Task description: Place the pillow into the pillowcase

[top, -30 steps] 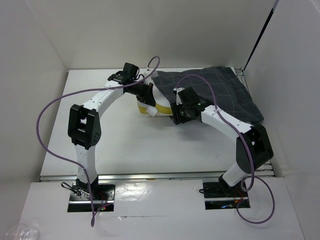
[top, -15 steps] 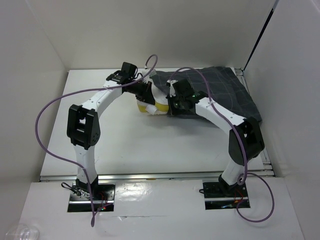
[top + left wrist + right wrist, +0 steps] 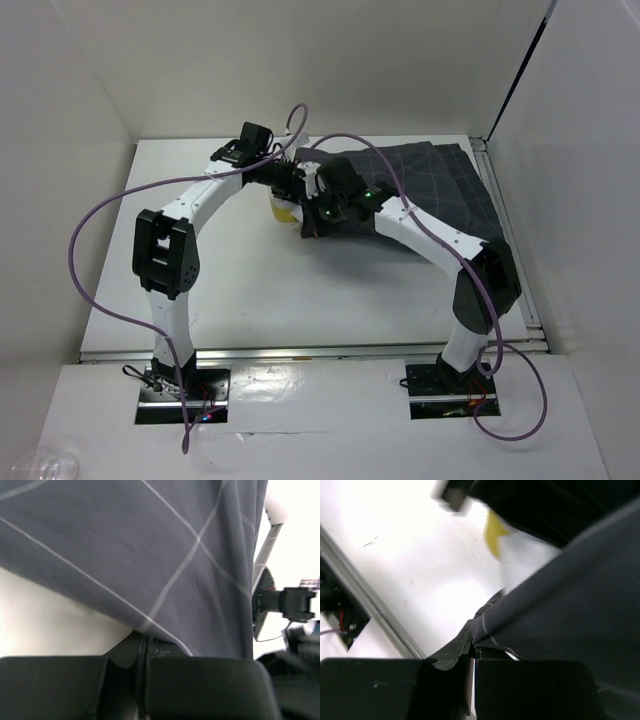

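Next, the left gripper draws back toward the yellow and white pillow corner (image 3: 285,208), then releases the pillowcase edge, since that corner still sticks out.
The dark grey checked pillowcase (image 3: 430,185) lies at the back right of the table, its left end drawn over the pillow. Only a small yellow and white corner of the pillow (image 3: 284,210) sticks out at the left. In the right wrist view that pillow (image 3: 520,555) shows its yellow band beyond the hem. My left gripper (image 3: 296,180) is shut on the pillow, and the pillowcase (image 3: 150,555) cloth fills most of its view above the jaws (image 3: 144,642). My right gripper (image 3: 314,216) is shut on the stitched hem of the pillowcase (image 3: 560,595), at the jaw tips (image 3: 472,647).
White walls close the table in at the left, back and right. Purple cables (image 3: 100,215) loop over both arms. A metal rail (image 3: 300,352) runs along the near table edge. Bare table (image 3: 300,290) lies in front of the pillowcase.
My right gripper has shut on the pillowcase hem and moved left with it, pulling the cloth further over the pillow. Less of the pillow shows. The left gripper has kept its hold.
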You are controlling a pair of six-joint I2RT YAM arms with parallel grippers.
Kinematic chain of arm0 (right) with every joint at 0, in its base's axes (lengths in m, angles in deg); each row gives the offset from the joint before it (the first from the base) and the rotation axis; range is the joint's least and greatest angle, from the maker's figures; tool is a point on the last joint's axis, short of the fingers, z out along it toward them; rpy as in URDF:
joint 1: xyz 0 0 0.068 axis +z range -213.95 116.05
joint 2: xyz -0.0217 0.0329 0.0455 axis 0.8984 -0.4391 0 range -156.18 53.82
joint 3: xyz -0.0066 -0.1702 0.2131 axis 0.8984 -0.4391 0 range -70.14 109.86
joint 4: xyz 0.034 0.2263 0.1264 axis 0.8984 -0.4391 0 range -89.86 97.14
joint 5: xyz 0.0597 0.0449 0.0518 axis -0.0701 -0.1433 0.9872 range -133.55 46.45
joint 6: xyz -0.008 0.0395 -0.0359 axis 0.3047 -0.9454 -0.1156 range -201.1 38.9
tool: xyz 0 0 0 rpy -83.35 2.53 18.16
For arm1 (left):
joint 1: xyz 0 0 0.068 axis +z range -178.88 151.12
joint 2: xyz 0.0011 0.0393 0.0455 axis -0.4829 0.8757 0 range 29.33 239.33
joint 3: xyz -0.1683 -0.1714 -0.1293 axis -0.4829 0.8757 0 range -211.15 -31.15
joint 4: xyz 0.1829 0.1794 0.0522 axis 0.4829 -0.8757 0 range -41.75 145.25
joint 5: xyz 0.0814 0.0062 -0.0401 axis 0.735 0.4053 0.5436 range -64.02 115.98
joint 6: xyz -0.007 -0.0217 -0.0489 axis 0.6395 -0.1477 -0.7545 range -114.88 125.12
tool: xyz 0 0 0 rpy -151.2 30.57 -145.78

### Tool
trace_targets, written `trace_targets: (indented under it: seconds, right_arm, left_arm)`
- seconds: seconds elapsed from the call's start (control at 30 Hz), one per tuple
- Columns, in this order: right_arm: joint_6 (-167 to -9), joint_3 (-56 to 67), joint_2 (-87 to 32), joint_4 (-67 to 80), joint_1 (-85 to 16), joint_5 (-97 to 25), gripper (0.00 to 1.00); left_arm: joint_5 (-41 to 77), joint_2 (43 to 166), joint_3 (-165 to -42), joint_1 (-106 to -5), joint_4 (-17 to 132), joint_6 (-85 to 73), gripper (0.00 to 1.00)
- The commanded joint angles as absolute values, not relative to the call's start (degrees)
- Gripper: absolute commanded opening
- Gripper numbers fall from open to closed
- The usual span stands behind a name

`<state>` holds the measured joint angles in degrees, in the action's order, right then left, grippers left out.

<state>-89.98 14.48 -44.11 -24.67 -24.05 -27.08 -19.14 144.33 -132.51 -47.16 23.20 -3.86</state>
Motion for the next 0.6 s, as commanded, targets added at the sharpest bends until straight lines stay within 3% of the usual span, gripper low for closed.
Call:
trace_targets:
  seconds: [0.0, 0.27, 0.43, 0.57]
  right_arm:
    - [-88.67, 19.86, -43.12, -20.2, -18.96, -12.18, 0.0]
    - [-83.04, 16.69, -40.4, -18.6, -17.72, -10.21, 0.0]
    - [-83.03, 14.85, -38.12, -21.77, -22.01, -17.52, 0.31]
    - [-83.03, 16.07, -36.89, -22.3, -25.63, -22.36, 0.44]
  left_arm:
    - [-22.0, 145.52, -134.86, -48.04, 30.46, -10.08, 0.0]
    - [-20.86, 146.66, -134.33, -48.04, 32.14, -12.29, 0.0]
    - [-18.23, 145.52, -131.27, -48.04, 27.05, -6.94, 0.0]
    - [-11.22, 139.99, -121.89, -48.65, 27.74, -3.67, 0.03]
